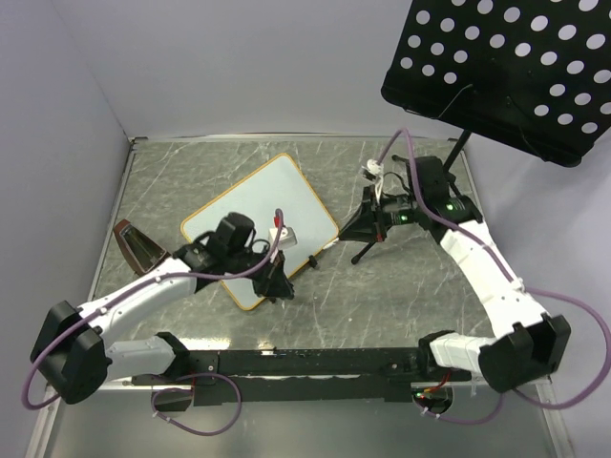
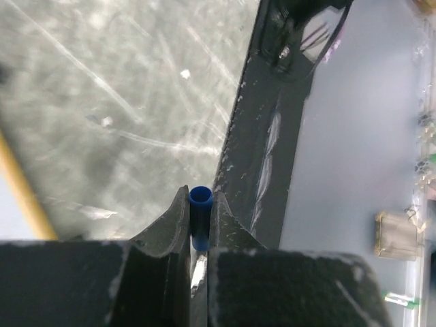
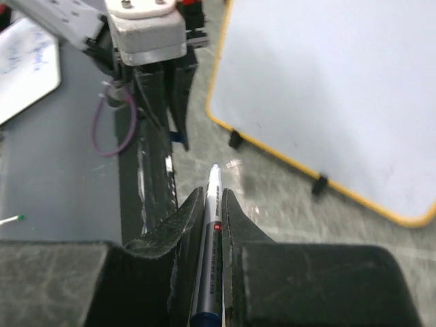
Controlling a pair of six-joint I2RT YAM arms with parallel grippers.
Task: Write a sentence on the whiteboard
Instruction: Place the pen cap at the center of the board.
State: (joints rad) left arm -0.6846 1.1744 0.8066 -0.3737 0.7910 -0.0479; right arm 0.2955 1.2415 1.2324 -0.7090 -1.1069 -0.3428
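I should next move my left gripper down and to the right in the top view, over the open grey tabletop (image 1: pixel 310 303) (image 2: pixel 133 146) beside the board, because the marker's tip is already bare.
The whiteboard (image 1: pixel 263 219) lies tilted on the table, white with a tan-orange frame and two black clip feet. Its face (image 3: pixel 327 82) is blank, so no sentence shows on it. My left gripper (image 1: pixel 279 284) hovers at the board's near right edge, shut on a blue marker cap (image 2: pixel 200 208). The board's orange frame (image 2: pixel 20 191) shows at the left of that view. My right gripper (image 1: pixel 357 229) is just right of the board, shut on a grey-white marker (image 3: pixel 212 218). The marker's bare tip (image 3: pixel 215 169) points towards the left gripper (image 3: pixel 170 129) and is apart from the board.
A black perforated music-stand panel (image 1: pixel 506 67) hangs over the far right, with its tripod foot (image 1: pixel 366 250) beside my right gripper. A dark brown object (image 1: pixel 138 246) lies at the left. The black base rail (image 1: pixel 305 363) runs along the near edge. Beyond it lies a white sheet with blue scribbles (image 3: pixel 27 61).
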